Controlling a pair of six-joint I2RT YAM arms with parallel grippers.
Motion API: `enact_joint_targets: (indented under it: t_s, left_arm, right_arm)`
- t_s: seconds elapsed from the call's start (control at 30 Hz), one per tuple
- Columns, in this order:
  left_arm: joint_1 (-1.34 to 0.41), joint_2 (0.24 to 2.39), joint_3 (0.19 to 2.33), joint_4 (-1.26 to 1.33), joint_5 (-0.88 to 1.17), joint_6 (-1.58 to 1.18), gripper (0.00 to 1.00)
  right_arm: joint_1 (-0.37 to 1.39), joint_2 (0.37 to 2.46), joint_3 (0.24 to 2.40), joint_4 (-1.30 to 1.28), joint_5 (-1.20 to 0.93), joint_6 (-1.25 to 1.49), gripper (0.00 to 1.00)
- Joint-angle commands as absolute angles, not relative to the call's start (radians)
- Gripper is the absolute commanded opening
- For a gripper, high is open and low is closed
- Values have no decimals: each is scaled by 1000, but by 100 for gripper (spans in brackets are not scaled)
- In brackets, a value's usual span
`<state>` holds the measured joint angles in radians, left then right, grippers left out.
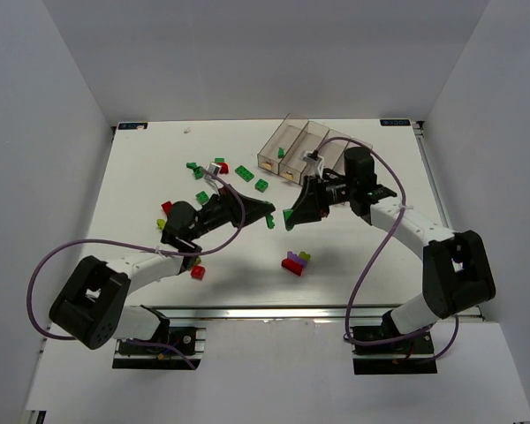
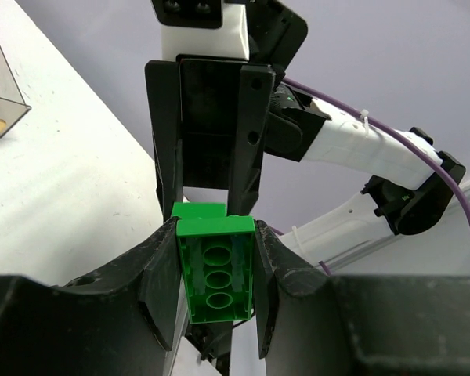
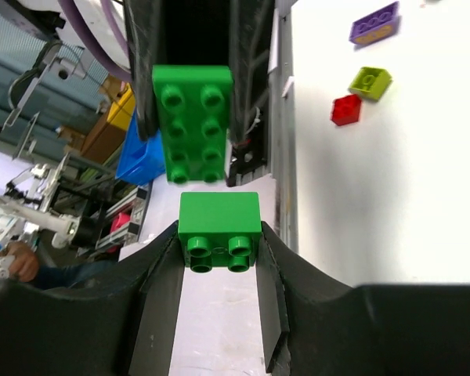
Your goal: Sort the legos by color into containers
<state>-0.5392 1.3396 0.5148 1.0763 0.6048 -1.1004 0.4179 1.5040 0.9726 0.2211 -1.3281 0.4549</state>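
Observation:
The clear container already holds a green lego. My left gripper will move outward, tilt down over that container and release the long brick (image 3: 192,133).
My left gripper (image 1: 267,212) is shut on a long green lego (image 2: 215,270) and holds it above the table's middle, hollow underside toward its camera. My right gripper (image 1: 291,215) faces it tip to tip and is shut on a small green lego (image 3: 219,227). The two bricks are close together, with a small gap showing in the right wrist view, where the long brick (image 3: 192,133) shows its studs. The clear containers (image 1: 302,146) stand in a row at the back, behind the right arm. Loose legos lie about: green (image 1: 244,172), red (image 1: 198,272), and a purple, red and yellow-green cluster (image 1: 294,262).
More bricks lie at the back left, green (image 1: 195,170) and red (image 1: 223,167). A red one (image 1: 167,208) and a yellow-green one (image 1: 161,224) lie beside the left arm. White walls enclose the table. A bin corner (image 2: 0,86) shows in the left wrist view.

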Motion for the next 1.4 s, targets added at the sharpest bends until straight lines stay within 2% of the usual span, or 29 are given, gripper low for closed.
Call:
enact_joint_targets:
  t_s: [0.0,0.1,0.17,0.2,0.23,0.33,0.47,0.6,0.8,1.1,1.17,1.2,1.27,1.33,1.37]
  left_arm:
    - [-525,1304,526,1057,618,-1086,3]
    - [-514,1305,561,997,605,-1048,3]
    - [-505,1330,619,812,582,-984,2]
    - [-505,1347,658,745,569,-900,2]
    - [-503,1370,751,604,528,-856,2]
    - [-499,1500,973,359,400,-729,2]
    - [-495,1707,1249,161,214,-618,2]
    - [-483,1938,1457,153,120,-555,1]
    - [-483,2163,1777,133,40,-474,3]
    - [-482,2361,2006,81,-57,-443,7]
    - [-482,2379,2041,54,-81,-442,11]
    - [-482,2393,2051,42,-93,-439,16]
    - [-482,2399,2057,22,-116,-442,37]
    - [-482,2402,2056,12,-129,-445,44]
    - [-482,2404,2056,11,-129,-448,52]
  right_arm:
    - [402,1462,1003,151,-1353,359,0]
    - [387,1457,1015,86,-1341,321,0]
    - [367,1453,1035,10,-1295,217,0]
    - [359,1451,1072,-129,-1261,159,0]
    - [350,1450,1095,-196,-1185,30,0]
    - [342,1434,1140,-345,-996,-103,0]
    - [331,1352,1100,-339,-848,-159,0]
    - [319,1278,1051,-311,-787,-178,0]
    - [287,1213,1006,-313,-759,-189,0]
    - [227,1170,960,-330,-772,-206,0]
    - [222,1166,953,-328,-773,-204,0]
    - [221,1166,951,-327,-770,-206,0]
    - [219,1164,953,-324,-762,-204,0]
    - [218,1169,959,-325,-753,-207,0]
    - [218,1170,963,-322,-752,-209,0]
